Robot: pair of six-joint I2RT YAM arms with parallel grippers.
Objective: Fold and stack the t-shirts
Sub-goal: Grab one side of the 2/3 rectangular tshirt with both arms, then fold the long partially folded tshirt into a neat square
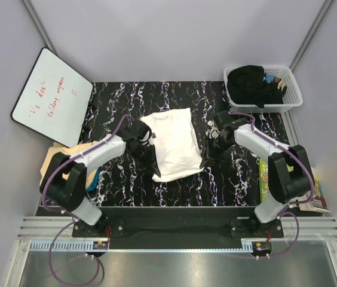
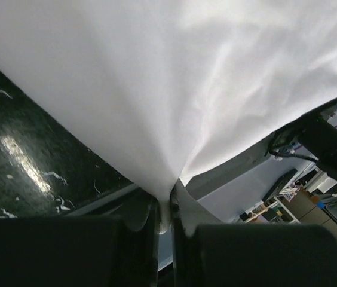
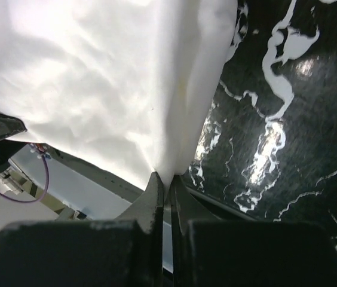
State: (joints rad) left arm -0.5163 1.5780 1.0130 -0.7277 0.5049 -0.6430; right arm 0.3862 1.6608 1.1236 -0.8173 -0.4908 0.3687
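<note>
My right gripper lifts and carries the t-shirt's pinched edge outward next, then lowers it over the t-shirt's far end point(image 1: 183, 115) to release it. The cloth still stretches out lengthwise.
A white t-shirt point(image 1: 173, 143) lies partly folded in the middle of the black marbled table, plain side up; its print is hidden. My left gripper point(image 1: 149, 156) is shut on its left edge, and in the left wrist view the cloth point(image 2: 174, 78) is pinched between the jaws point(image 2: 165, 209) and pulled into a taut fan. My right gripper point(image 1: 208, 148) is shut on the right edge, and the cloth point(image 3: 97, 84) is pinched at the fingertips point(image 3: 167, 184). A pale peach shirt point(image 1: 66, 156) and a teal-blue one point(image 1: 95, 175) lie at the table's left edge under my left arm.
A white basket point(image 1: 294, 95) with dark clothes stands at the back right. A whiteboard point(image 1: 52, 95) leans at the back left. A green packet point(image 1: 264, 179) and papers lie at the right edge beside my right arm.
</note>
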